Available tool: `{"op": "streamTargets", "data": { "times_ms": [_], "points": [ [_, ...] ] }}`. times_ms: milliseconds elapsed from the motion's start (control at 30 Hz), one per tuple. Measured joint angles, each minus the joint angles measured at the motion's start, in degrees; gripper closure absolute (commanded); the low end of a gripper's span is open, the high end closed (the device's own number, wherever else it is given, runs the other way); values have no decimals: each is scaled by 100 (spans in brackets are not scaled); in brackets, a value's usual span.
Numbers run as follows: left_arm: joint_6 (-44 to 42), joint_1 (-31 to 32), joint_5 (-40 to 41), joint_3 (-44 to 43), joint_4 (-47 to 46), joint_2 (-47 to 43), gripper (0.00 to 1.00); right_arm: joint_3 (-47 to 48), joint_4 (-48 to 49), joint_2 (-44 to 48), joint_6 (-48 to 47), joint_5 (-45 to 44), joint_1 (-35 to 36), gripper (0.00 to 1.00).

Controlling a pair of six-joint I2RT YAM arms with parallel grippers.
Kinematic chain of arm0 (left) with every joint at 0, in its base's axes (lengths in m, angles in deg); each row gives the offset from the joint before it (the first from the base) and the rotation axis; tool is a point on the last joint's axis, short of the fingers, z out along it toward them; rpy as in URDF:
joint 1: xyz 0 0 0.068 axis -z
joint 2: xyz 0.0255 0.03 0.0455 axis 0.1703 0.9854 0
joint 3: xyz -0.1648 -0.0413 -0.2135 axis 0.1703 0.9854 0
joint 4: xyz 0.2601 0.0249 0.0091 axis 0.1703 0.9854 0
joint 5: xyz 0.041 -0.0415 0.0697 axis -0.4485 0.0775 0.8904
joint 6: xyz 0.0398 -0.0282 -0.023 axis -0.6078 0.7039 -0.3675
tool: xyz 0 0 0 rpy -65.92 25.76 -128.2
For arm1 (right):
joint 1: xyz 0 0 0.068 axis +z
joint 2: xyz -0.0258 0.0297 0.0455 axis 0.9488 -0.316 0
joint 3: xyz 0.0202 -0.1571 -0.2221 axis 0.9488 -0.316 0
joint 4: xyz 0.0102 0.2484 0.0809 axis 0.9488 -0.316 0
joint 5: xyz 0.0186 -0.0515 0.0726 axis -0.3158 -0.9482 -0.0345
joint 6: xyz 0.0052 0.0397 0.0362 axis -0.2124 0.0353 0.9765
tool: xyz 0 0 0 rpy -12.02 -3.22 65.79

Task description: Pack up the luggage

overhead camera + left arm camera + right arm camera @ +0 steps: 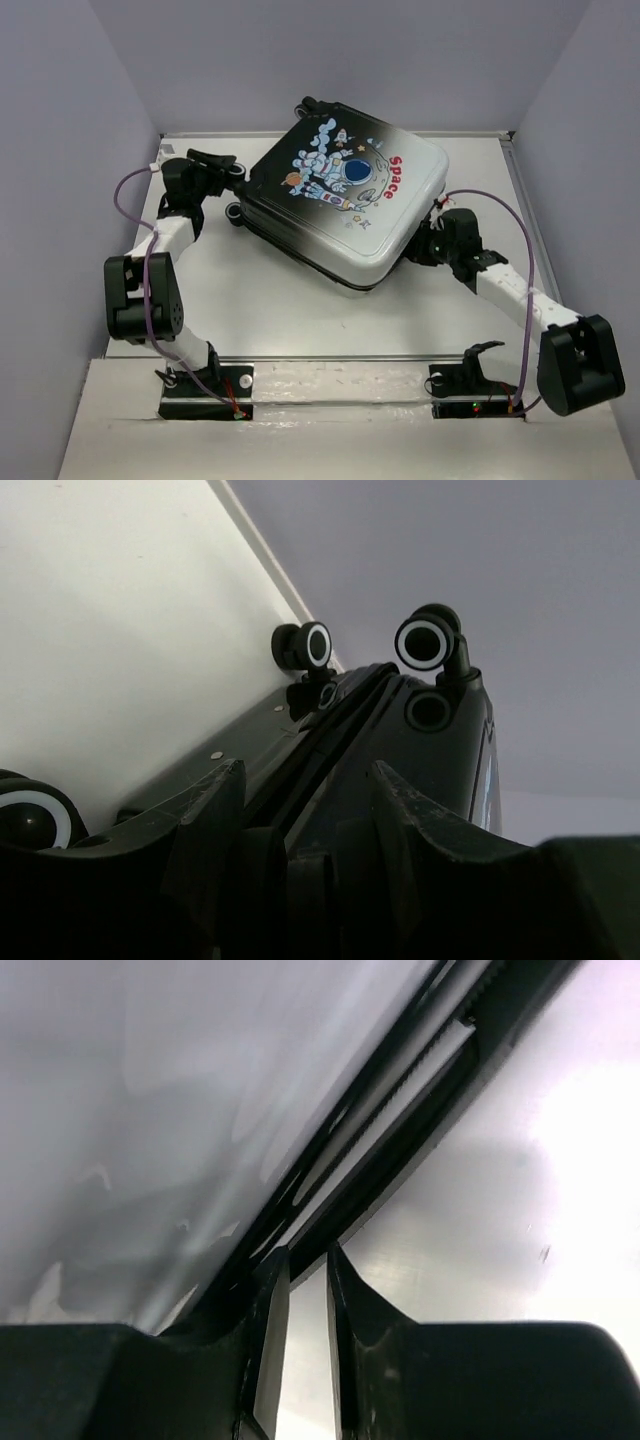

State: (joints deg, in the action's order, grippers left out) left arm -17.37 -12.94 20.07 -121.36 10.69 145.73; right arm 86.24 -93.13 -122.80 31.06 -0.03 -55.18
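Observation:
I will next pull the luggage's wheel end back and to the left in the top view with my left gripper, toward the clear tabletop back of it, and let go.
The luggage (345, 195) lies flat and closed on the table, astronaut print and red "Space" facing up, tilted with its wheels to the far left. My left gripper (238, 183) is at the wheel end. In the left wrist view its jaws (308, 770) are closed on a wheel of the luggage (400, 730), and the black wheel fills the gap between the fingers (210, 810). My right gripper (418, 248) is at the near right corner. In the right wrist view the gripper (306, 1252) shows a narrow empty gap, its tips just under the zipper seam (400, 1090) of the luggage (150, 1110).
The white table (280, 310) is boxed in by grey walls at the back and both sides. Black wheels with white rings (318, 643) (424, 645) stick out at the luggage's far end, close to the back wall, and a third (35, 820) is beside my left fingers.

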Motion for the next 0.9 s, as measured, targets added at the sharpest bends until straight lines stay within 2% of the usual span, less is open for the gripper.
{"op": "streamTargets", "data": {
  "times_ms": [133,200,300,367,400,500,600,667,733,867,900],
  "points": [
    [-48,-166,363,833,133,-905,94,605,13,-470,-444,101,-76,51],
    [-81,-214,553,1117,286,-1322,94,697,-83,-407,-568,111,-107,44],
    [-245,-249,715,1257,686,-1725,94,693,-544,-68,-673,195,-168,43],
    [-330,-258,743,1257,833,-1840,94,527,-772,586,-686,208,-13,47],
    [-356,-258,741,1257,852,-1845,94,358,-824,1012,-614,247,173,58],
    [-391,-258,730,1250,892,-1832,94,-26,-868,1965,-358,457,719,79],
    [-396,-258,684,1211,905,-1784,94,-457,-656,2459,-96,699,1080,82],
    [-415,-258,651,1158,920,-1733,94,-688,-496,2430,17,859,1150,78],
    [-461,-258,627,1073,1023,-1685,94,-887,-389,2271,90,903,1250,62],
    [-614,-260,592,750,1399,-1537,94,-1099,-225,2192,133,920,1692,45],
    [-629,-260,584,693,1460,-1499,94,-1130,-144,2186,142,918,1751,44]
  ]
}}
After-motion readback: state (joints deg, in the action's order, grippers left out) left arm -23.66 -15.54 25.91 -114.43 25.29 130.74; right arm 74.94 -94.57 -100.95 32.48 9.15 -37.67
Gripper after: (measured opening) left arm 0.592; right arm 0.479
